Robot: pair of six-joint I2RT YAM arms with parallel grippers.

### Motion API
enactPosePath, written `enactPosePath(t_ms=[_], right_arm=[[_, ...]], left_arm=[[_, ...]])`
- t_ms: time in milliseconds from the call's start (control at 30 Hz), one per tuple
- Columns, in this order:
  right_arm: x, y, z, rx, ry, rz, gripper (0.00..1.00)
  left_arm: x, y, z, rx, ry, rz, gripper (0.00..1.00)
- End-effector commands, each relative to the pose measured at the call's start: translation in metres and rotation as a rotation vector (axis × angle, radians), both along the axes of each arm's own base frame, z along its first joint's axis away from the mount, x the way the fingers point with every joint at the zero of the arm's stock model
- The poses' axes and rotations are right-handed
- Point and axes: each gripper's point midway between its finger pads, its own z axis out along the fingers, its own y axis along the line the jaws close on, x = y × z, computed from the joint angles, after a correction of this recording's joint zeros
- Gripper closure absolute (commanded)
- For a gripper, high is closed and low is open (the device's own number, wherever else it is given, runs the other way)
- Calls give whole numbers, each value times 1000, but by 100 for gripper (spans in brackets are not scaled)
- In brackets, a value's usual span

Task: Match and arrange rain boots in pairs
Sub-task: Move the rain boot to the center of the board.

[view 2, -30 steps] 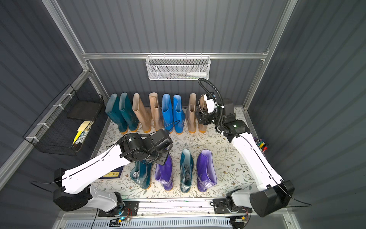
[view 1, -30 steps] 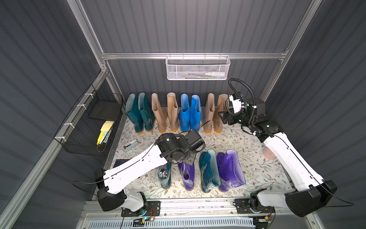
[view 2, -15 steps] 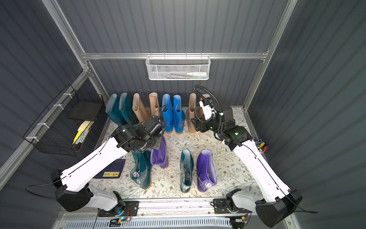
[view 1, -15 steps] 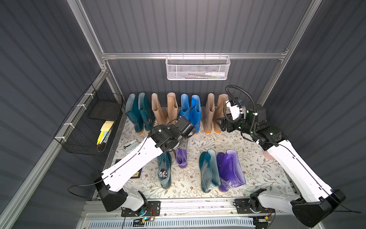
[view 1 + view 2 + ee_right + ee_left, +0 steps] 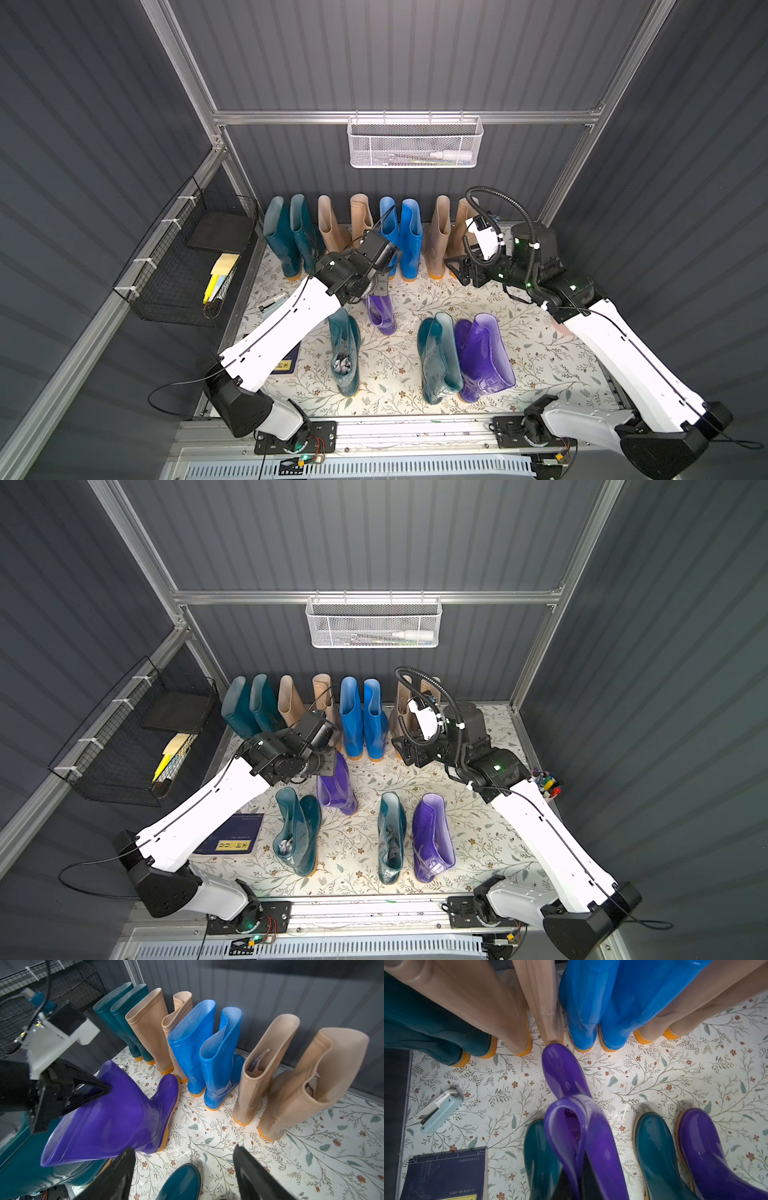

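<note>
The sole of the purple boot touches the mat, so the left gripper should next stay almost in place and open its fingers to let go of the top rim of the purple boot (image 5: 321,785) (image 5: 580,1148).
Eight rain boots stand along the back wall: a teal pair (image 5: 286,237), a beige pair (image 5: 336,224), a blue pair (image 5: 401,232) and a second beige pair (image 5: 444,232). My left gripper (image 5: 380,286) is shut on the shaft rim of a purple boot (image 5: 382,311), which leans with its toe (image 5: 562,1068) close to the back row. In front stand a lone teal boot (image 5: 345,353) and, further right, a teal boot (image 5: 438,357) beside a purple boot (image 5: 482,357). My right gripper (image 5: 182,1149) is open and empty, high over the mat in front of the right beige pair.
A black wire basket (image 5: 187,266) hangs on the left wall and a white mesh basket (image 5: 415,143) on the back wall. A dark blue book (image 5: 232,837) and a pale blue stapler (image 5: 438,1111) lie on the mat at the left. A cup of markers (image 5: 546,785) stands at the right edge.
My left gripper has carried the purple boot from the front row back toward the rear row. The right arm has swung lower and leftward, its jaws staying open.
</note>
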Motion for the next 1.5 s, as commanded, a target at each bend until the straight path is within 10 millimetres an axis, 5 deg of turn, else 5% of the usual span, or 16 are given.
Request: enactPosePath(t_ms=[0, 167, 367, 567, 967, 1100, 1467], right_arm=[[-12, 2, 9, 10, 4, 31, 23], [-17, 5, 10, 7, 13, 55, 22], [-20, 10, 7, 1, 33, 76, 22], [-23, 15, 8, 0, 34, 93, 22], [-21, 23, 1, 4, 52, 105, 21], [-18, 34, -6, 11, 78, 122, 21], [-19, 71, -12, 8, 83, 96, 16]], left_arm=[[19, -4, 18, -74, -88, 38, 100], [24, -5, 7, -76, -58, 50, 90], [28, -8, 1, -87, -43, 48, 64], [29, -10, 9, -104, -57, 34, 55], [32, -16, 43, -151, -121, -12, 23], [28, -12, 60, -170, -157, -15, 19], [-7, 51, 125, -137, -328, 58, 15]])
